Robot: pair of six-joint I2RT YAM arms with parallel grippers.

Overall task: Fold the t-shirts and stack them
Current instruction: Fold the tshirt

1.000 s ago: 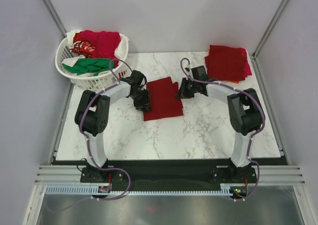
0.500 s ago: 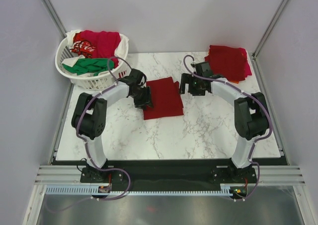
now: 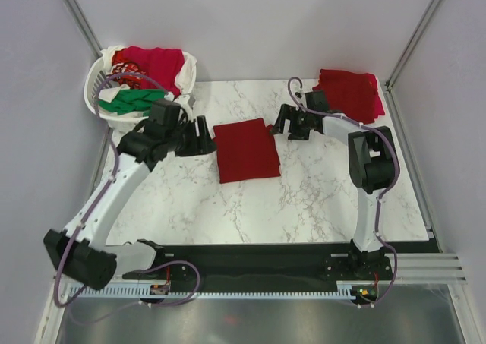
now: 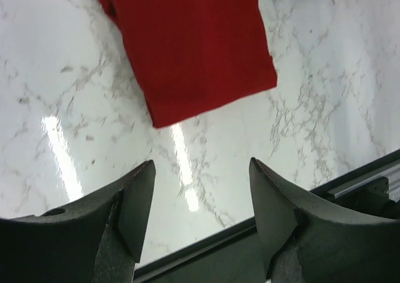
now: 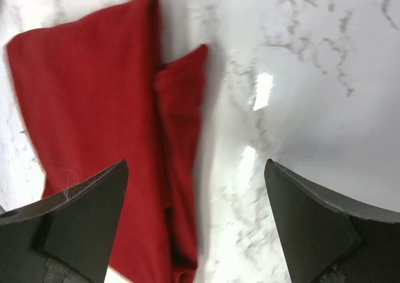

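I will next move my right gripper to the left in the top view and lower it over the t-shirt's bunched edge [image 3: 271, 130] [image 5: 179, 106], whose flap sticks out between the open fingers.
A dark red t-shirt [image 3: 247, 151] lies folded into a flat rectangle in the middle of the marble table [image 3: 304, 200]. My left gripper [image 3: 203, 131] hovers just left of it, open and empty. In the left wrist view the shirt [image 4: 187, 45] lies beyond the gripper [image 4: 201, 189], whose jaws stand apart over bare marble. My right gripper [image 3: 282, 124] is off the shirt's back right corner, wide open. In the right wrist view the gripper [image 5: 197, 195] spans the shirt's folded edge [image 5: 178, 170] without touching it. A stack of folded red t-shirts [image 3: 349, 95] sits at the back right.
A white lattice basket [image 3: 89, 92] at the back left holds red, green and white shirts [image 3: 156, 64]. The left arm's forearm [image 3: 114, 192] stretches along the table's left side. Grey walls close in the back and both sides.
The right gripper has opened, let go of the shirt's right edge and drawn back. The left gripper has opened wider and risen high above the table.
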